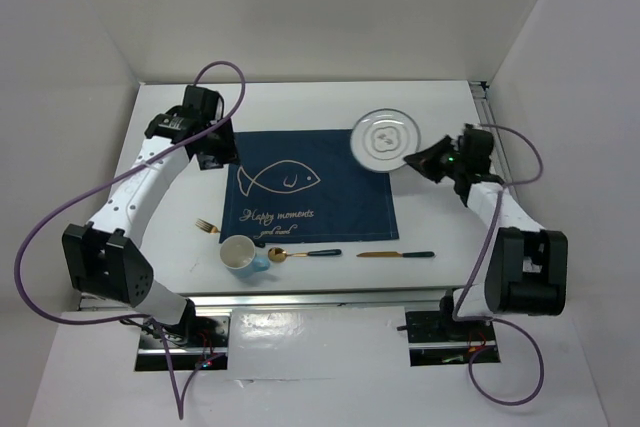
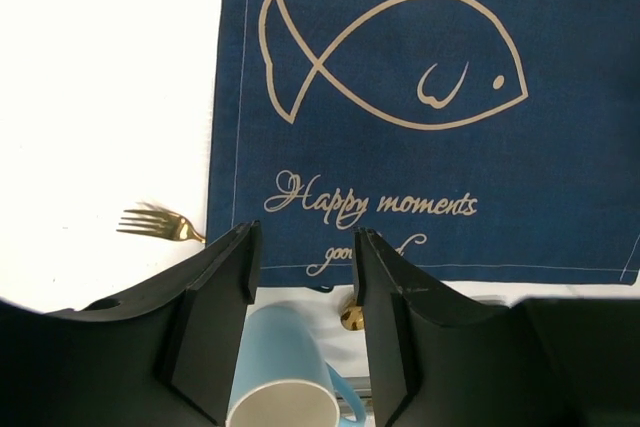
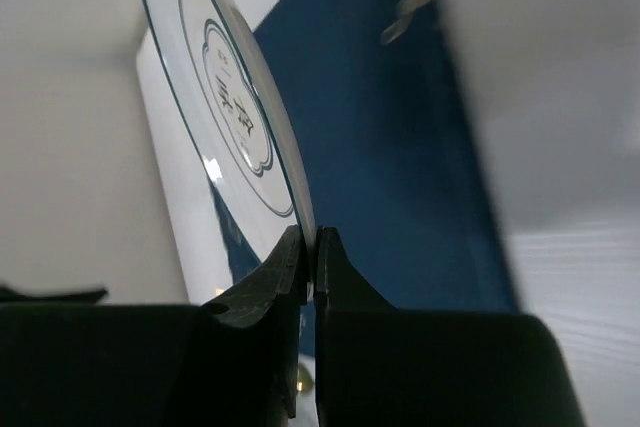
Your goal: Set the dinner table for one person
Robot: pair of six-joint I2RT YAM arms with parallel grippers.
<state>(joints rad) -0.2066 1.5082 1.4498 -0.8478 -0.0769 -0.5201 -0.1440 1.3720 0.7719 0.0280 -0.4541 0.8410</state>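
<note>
My right gripper should next carry the plate [image 1: 385, 137] left in the top view, then lower and release it on the placemat's middle, as it still overhangs the placemat's far corner.
The dinner table [image 1: 300, 107] is a white top with a dark blue fish placemat [image 1: 310, 187] in the middle. A white plate [image 1: 385, 137] with dark rings overlaps the mat's far right corner. My right gripper [image 1: 415, 160] is shut on its near right rim. In the right wrist view the plate [image 3: 215, 97] stands tilted above the mat, its edge pinched between the jaws of the right gripper [image 3: 310, 247]. My left gripper [image 1: 215, 152] hovers at the mat's far left corner. The left gripper [image 2: 303, 257] is open and holds nothing.
Along the near edge lie a gold fork [image 1: 207, 226], a light blue cup [image 1: 240, 255], a gold spoon [image 1: 300, 253] with a dark handle and a knife [image 1: 395, 254]. The left wrist view shows the cup [image 2: 285, 377] and fork [image 2: 155, 222]. White walls enclose the table.
</note>
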